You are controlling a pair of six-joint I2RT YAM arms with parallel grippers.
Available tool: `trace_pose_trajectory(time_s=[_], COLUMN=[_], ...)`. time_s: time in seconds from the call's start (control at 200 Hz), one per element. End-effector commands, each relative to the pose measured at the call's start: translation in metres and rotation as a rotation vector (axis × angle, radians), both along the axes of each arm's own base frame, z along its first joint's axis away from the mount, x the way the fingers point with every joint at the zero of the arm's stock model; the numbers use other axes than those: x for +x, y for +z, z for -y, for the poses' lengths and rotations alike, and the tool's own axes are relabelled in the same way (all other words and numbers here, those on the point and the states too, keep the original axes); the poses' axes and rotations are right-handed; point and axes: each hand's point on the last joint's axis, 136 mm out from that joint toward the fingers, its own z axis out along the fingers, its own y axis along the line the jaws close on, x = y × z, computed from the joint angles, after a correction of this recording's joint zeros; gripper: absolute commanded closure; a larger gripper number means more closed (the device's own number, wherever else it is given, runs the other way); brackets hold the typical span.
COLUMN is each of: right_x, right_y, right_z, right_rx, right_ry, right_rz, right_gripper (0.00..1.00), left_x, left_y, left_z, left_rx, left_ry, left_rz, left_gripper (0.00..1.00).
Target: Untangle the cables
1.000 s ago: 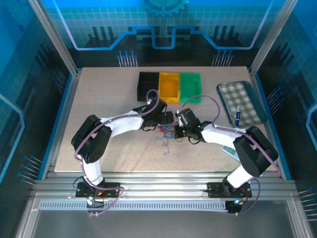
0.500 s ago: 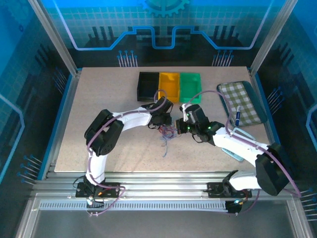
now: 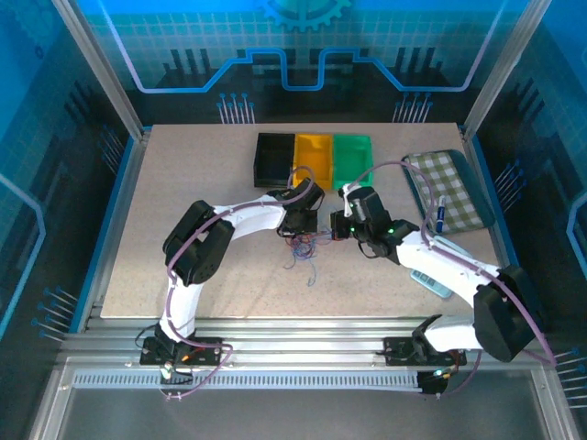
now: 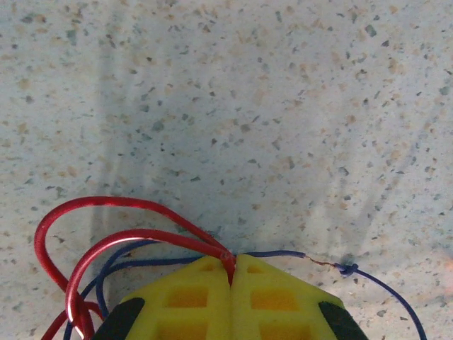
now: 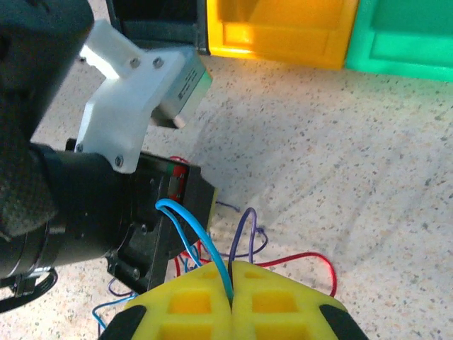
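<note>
Next, my right gripper moves up and releases high over bare tabletop [image 3: 354,258] [image 5: 375,276] beside the tangle, since the light blue cable runs among red wires.
The cables [image 3: 312,244] form a small tangle of thin red, blue and purple wires at the table's middle, with loose ends trailing toward the near edge. My left gripper [image 3: 303,226] is at the tangle's left side. Its yellow fingers [image 4: 191,297] are shut on a red cable [image 4: 106,237], and a dark blue cable [image 4: 283,253] with a small knot passes just beyond the tips. My right gripper [image 3: 336,229] faces it from the right. Its jaws are shut on a light blue cable [image 5: 195,230], and a purple loop [image 5: 244,227] rises from the same seam.
Black [image 3: 274,158], yellow [image 3: 313,158] and green [image 3: 352,158] bins stand in a row just beyond the grippers. A dark green tray with a checked cloth [image 3: 447,188] and a pen lies at the right. The left gripper's black body [image 5: 141,219] is close in front of my right fingers.
The right gripper has risen and the left has come down, the tangle staying at the table's middle. The right arm has stretched out and its elbow swung to the right.
</note>
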Motion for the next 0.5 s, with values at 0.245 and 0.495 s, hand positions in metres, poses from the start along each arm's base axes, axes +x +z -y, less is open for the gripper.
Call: trace_pose_trajectory(time_s=[0.245, 0.495], right_x=[0.018, 0.023], right_y=[0.032, 0.059], right_z=[-0.001, 0.002], right_rx=[0.019, 0.036], right_ry=[0.007, 0.004], right_rz=[0.052, 0.1], right_gripper=[0.94, 0.94], left_x=[-0.017, -0.018], left_y=[-0.023, -0.026], left_z=[-0.022, -0.03], left_rx=[0.115, 0.152], left_ry=[-0.013, 0.008], left_rz=[-0.07, -0.072], left_gripper=[1.0, 1.0])
